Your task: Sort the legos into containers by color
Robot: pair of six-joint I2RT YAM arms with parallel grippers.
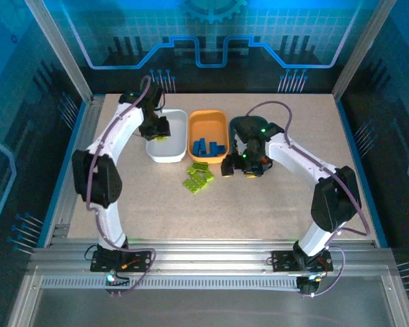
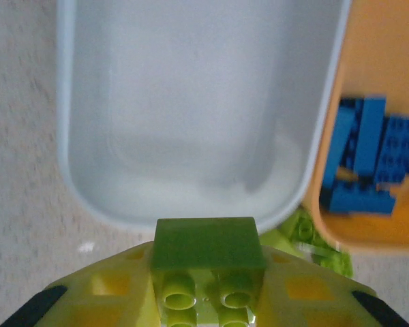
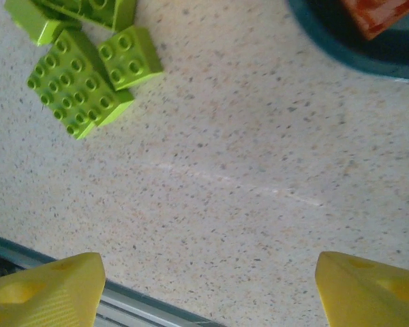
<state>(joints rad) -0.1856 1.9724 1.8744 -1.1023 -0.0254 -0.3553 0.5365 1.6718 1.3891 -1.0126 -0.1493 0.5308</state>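
My left gripper is holding the lime green lego and will next lower it toward the white tray's bare bottom below and release it, since the orange tray (image 1: 208, 122) holds blue legos.
My left gripper (image 1: 157, 131) hangs over the near end of the white tray (image 1: 170, 151) and is shut on a lime green lego (image 2: 208, 244), studs toward the camera, between the yellow fingers (image 2: 102, 293). In the left wrist view the white tray (image 2: 191, 102) lies bare below. The light orange tray (image 1: 208, 122) beside it holds several blue legos (image 2: 368, 163). A pile of lime green legos (image 1: 199, 176) lies on the table in front of the two trays. My right gripper (image 3: 208, 293) stands open above bare table, right of that green pile (image 3: 82, 78).
The dark teal tray's rim (image 3: 341, 48) shows at the top right of the right wrist view, with an orange lego (image 3: 382, 15) inside. The right arm (image 1: 307, 163) reaches over that tray. A metal rail (image 3: 129, 303) lies by the right fingers.
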